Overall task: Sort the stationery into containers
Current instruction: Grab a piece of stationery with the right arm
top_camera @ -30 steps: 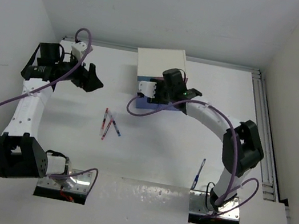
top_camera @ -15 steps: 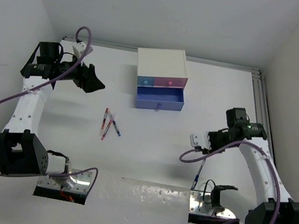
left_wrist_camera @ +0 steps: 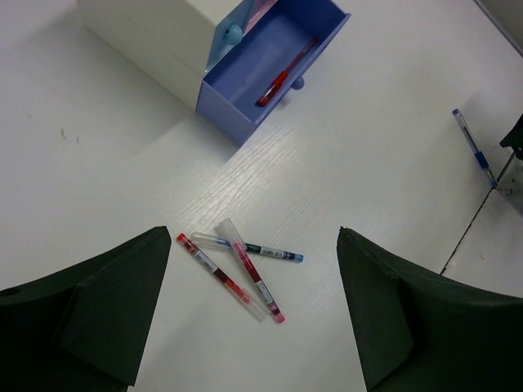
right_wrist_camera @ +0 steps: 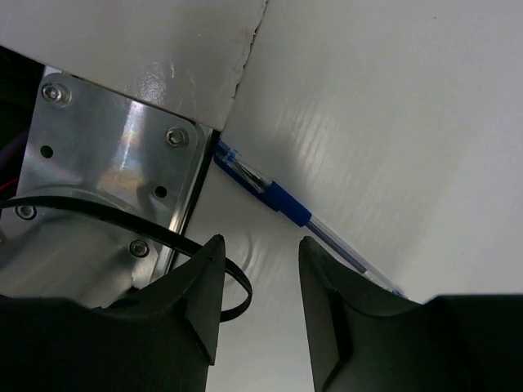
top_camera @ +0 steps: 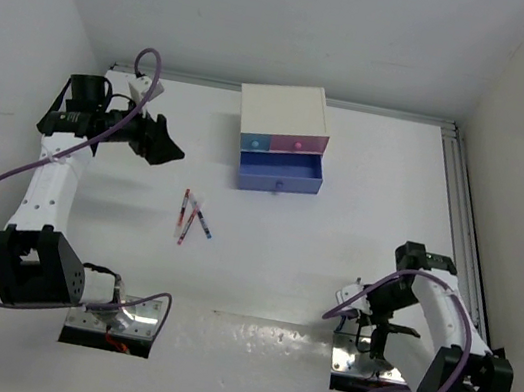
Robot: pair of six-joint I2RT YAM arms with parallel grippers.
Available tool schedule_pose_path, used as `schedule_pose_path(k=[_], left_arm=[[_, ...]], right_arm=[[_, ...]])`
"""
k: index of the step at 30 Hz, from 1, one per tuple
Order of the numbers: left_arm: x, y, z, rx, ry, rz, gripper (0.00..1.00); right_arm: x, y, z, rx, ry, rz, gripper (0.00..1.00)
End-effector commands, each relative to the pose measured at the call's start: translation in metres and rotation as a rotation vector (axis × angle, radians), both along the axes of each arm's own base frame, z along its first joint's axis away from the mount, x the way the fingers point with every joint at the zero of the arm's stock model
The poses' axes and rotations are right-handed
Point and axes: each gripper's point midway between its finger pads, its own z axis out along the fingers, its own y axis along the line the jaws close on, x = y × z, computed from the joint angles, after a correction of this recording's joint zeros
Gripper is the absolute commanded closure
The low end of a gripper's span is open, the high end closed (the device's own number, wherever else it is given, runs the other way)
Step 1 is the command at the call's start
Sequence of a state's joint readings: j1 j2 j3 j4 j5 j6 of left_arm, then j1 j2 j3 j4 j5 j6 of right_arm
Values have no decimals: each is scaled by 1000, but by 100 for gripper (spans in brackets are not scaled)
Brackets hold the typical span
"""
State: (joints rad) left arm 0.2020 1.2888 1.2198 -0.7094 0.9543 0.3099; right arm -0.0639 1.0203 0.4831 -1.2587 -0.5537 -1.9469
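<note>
I should move my right gripper down and outward next, onto the blue pen's clear rear end (right_wrist_camera: 355, 257).
The white cabinet (top_camera: 282, 108) stands at the back centre. Its wide periwinkle drawer (top_camera: 281, 172) is pulled open with a red pen (left_wrist_camera: 282, 75) inside. The light-blue drawer (top_camera: 255, 140) and the pink drawer (top_camera: 297, 144) are shut. Two red pens (top_camera: 183, 215) and a blue pen (top_camera: 203, 221) lie crossed on the table, and they also show in the left wrist view (left_wrist_camera: 237, 273). My left gripper (top_camera: 165, 141) is open and empty, high at the left. My right gripper (top_camera: 364, 310) is open, low over another blue pen (right_wrist_camera: 278, 200) beside its base plate, with the fingertips (right_wrist_camera: 214, 245) just short of the pen.
The right arm's metal base plate (right_wrist_camera: 106, 155) and a black cable (right_wrist_camera: 122, 216) lie close beside the blue pen. A metal rail (top_camera: 461, 221) runs along the table's right edge. White walls enclose the table on three sides.
My right arm has swung from the cabinet's open drawer to the near right and come down over the blue pen by its base. The left arm has not moved.
</note>
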Motion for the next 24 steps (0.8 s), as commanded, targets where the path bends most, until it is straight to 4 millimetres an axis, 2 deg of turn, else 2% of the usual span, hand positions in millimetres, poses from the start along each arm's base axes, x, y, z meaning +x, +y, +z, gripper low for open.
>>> schedule_pose_path(k=[1,5,8,11,15,24], left_arm=[[1,-3,1,-2,-20,-23,11],[3,-1,-3,2,-9,-15,11],[6,-1,-5,2,-4,-15,11],[8,-1,-9,-6,12,-17,11],[12,-1,-10,-11,18,-14,11],[14,3,-10,8,14,0,11]], right_arm=[[26,15,-6,101,-294,335,59],[40,16,-11,83,-300,308,54],[47,14,-12,71,-312,292,46],[49,14,-14,62,-318,307,44],[53,12,-21,40,-331,340,45],[57,17,-39,-21,-329,459,55]])
